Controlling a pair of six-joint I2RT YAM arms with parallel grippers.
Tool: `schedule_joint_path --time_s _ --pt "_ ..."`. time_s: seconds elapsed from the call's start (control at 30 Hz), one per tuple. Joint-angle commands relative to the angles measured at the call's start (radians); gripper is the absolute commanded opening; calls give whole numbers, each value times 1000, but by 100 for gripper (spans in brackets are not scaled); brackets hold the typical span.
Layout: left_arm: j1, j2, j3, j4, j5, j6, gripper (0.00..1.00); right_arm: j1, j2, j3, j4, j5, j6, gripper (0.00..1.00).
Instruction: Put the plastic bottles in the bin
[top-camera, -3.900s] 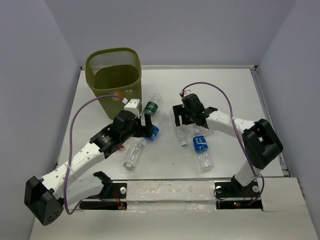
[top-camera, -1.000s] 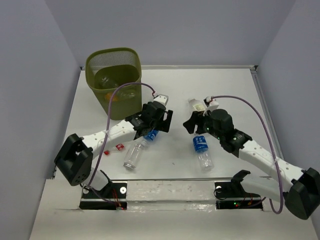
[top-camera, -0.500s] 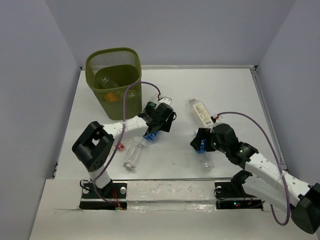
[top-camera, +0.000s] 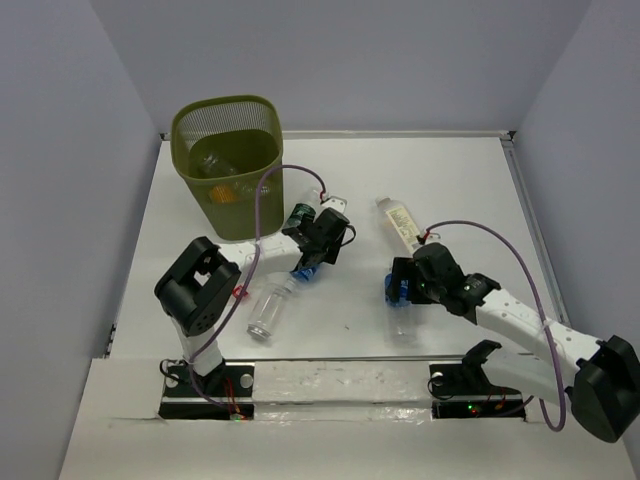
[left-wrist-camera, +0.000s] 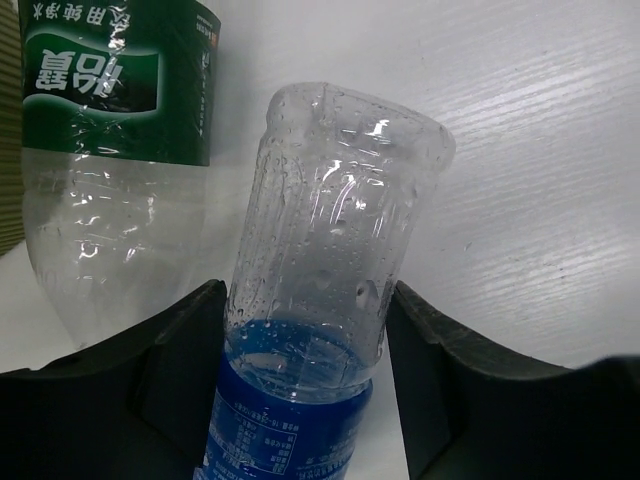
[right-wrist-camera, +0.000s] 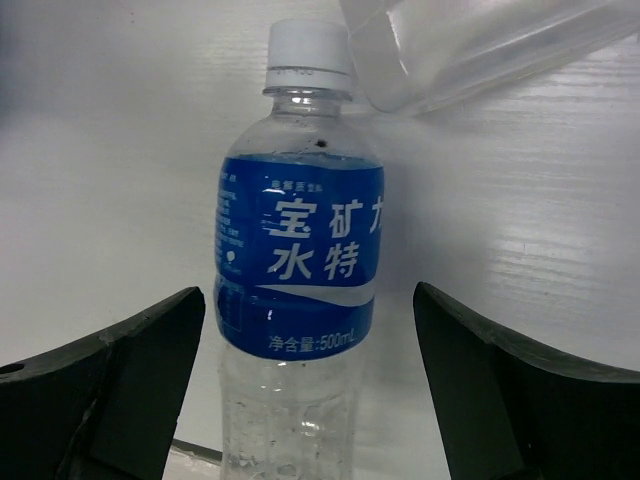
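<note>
My left gripper will move up over the bin's opening to let go of the clear bottle, because that opening is higher, farther out and to the gripper's left in the top view.
My left gripper is shut on a clear bottle with a blue label, its fingers pressed against both sides. A green-label bottle lies just beside it, near the bin's foot. My right gripper is open and straddles another blue-label bottle with a white cap, a gap on each side. That bottle lies on the table. The olive mesh bin stands at the back left with bottles inside, one of them orange.
A white-label bottle lies just beyond my right gripper, its clear end showing in the right wrist view. A bare clear bottle lies near the front, below my left gripper. Something small and red sits by the left arm.
The left gripper has closed on the blue-label bottle. The right gripper left the white-label bottle lying on the table and came down, open, over the other blue-label bottle.
</note>
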Motion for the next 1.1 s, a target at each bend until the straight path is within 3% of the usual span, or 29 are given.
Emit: schedule_joint_path --time_s 0.0,0.2,0.43,0.57,0.8,0.93,1.07 --pt "-1 -73 -30 55 41 -4 62 -5 36 69 -31 61 -20 86" --pt "-8 -204 -38 76 120 -16 58 -5 93 96 -25 31 -20 70" --pt "-8 -379 44 134 242 -51 56 -5 124 75 41 -40 -17 67" --pt "-6 -455 103 180 227 -44 55 -5 96 55 79 -58 -9 48" --pt "57 -513 277 260 197 -32 56 -5 26 53 133 -113 -38 40" --pt "178 -495 425 223 118 -4 56 -5 -23 41 179 -176 -38 39" --pt "342 -501 463 257 37 7 60 -5 -71 33 228 -209 -38 38"
